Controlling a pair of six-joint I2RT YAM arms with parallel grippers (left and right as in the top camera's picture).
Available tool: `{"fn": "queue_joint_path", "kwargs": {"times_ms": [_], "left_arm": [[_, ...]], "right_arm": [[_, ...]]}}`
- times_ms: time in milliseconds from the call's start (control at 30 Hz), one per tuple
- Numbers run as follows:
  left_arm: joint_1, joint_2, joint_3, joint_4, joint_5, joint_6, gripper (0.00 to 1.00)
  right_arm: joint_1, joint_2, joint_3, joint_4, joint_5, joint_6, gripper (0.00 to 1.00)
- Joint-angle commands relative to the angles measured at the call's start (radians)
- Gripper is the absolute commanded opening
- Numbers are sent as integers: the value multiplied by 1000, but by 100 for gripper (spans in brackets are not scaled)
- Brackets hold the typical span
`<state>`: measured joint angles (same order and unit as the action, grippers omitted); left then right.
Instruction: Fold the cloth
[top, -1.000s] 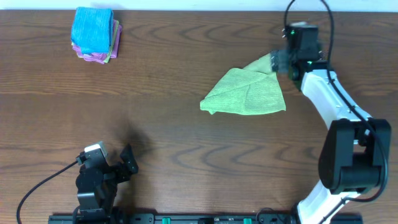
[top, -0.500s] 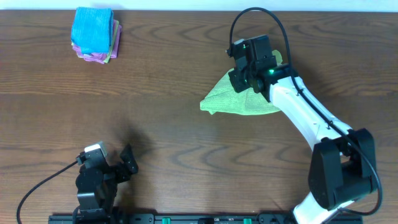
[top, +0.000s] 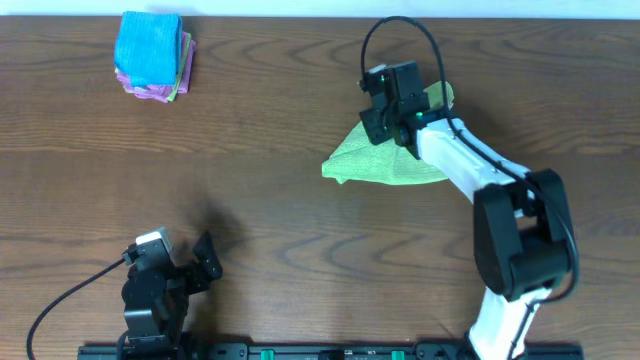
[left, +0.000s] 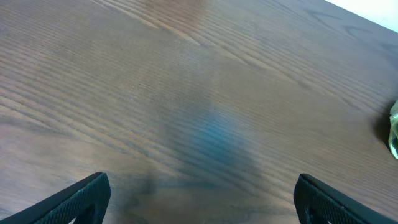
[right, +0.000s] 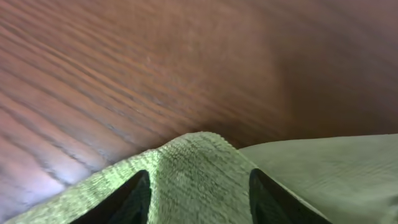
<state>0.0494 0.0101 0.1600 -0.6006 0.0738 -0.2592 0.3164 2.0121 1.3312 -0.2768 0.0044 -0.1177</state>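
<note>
The corner of green cloth still lies below my right gripper's open fingers, so next I need to lower them before closing them onto the cloth.
The green cloth (top: 392, 163) lies on the table right of centre, partly folded, with one edge still showing behind the arm (top: 438, 97). My right gripper (top: 383, 118) hovers over its upper left part. In the right wrist view the two fingers stand apart, and a corner of the cloth (right: 323, 168) lies below the open fingers of the right gripper (right: 199, 179) without being pinched. My left gripper (top: 205, 258) rests near the front left edge, far from the cloth. Seen from the left wrist, the left gripper (left: 202, 199) is wide open over bare wood.
A stack of folded cloths, blue on top (top: 152, 52), sits at the back left corner. The dark wooden table (top: 260, 190) stretches between it and the green cloth. A sliver of green (left: 393, 127) shows at the left wrist view's right edge.
My right gripper swept left from the cloth's back right corner to its upper left part, leaving the cloth where it lay. Its jaws, wide open half a second ago, now stand less far apart. The left arm stayed still.
</note>
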Motion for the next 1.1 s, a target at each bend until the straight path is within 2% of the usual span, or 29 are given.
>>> {"fn": "queue_joint_path", "kwargs": {"times_ms": [0,100,167,200,233,367,600,1067], "left_arm": [[-4,-6,-6,3,-11,-3,95],[-4,-6,-6,3,-11,-3,95],[-4,-6,-6,3,-11,-3,95],[-4,-6,-6,3,-11,-3,95],[-4,-6,-6,3,-11,-3,95],[-4,-6,-6,3,-11,-3,95],[-4,-6,-6,3,-11,-3,95],[-4,-6,-6,3,-11,-3,96]], "right_arm": [[-30,27,13,21,14,-3,42],[-45,43,13,32,14,-3,35],[-53,50,13,30,14,-3,41],[-56,51,13,31,14,-3,52],[-58,51,13,36,14,-3,54],[-61,51,14,38,14,-3,44],[-58,51,14,20,-39,-3,1],[35,49,119,-24,-35,-18,1]]}}
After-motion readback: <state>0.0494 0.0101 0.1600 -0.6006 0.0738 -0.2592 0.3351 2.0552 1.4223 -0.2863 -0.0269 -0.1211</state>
